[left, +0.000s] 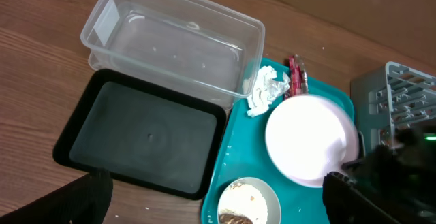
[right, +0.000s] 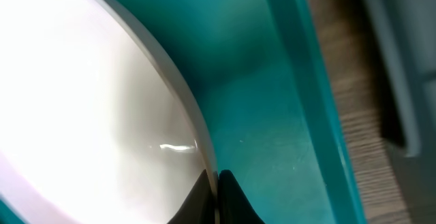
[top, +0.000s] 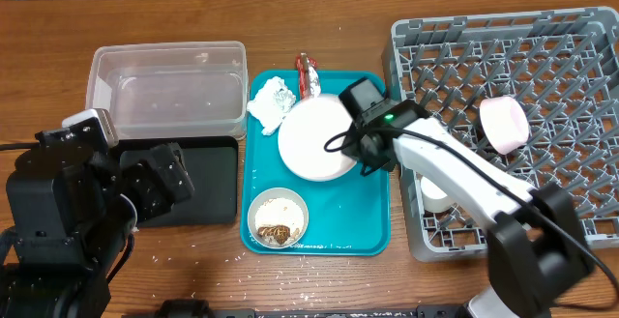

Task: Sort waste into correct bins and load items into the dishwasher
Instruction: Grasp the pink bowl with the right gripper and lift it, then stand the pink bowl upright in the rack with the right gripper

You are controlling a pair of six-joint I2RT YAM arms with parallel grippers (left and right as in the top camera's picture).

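Note:
Next, my right gripper lifts over the grey rack [top: 580, 67], tilts the plate and lowers it. It then releases the plate into the rack's wires beyond the pink bowl, because those wires stand empty.
The round white plate [top: 314, 139] is being lifted off the teal serving tray [top: 358, 221]. My right gripper [top: 360, 154] is shut on the plate's right rim, seen close in the right wrist view [right: 216, 183] with the plate [right: 88, 101] to its left. My left gripper [top: 160, 178] is open and empty over the black tray [top: 208, 178]. A crumpled napkin [top: 272, 101] and a red-and-silver wrapper [top: 309, 74] lie at the teal tray's back. A white bowl [top: 279, 216] holds rice and brown bits. A pink bowl [top: 505, 123] and a white cup [top: 434, 194] sit in the grey rack [top: 580, 67].
The clear tub [top: 166, 91] stands behind the black tray, left of the teal tray. The left wrist view shows the tub [left: 170, 43], black tray [left: 143, 135], napkin [left: 267, 89], plate [left: 306, 139] and rice bowl [left: 248, 202]. Small crumbs dot the table's front edge.

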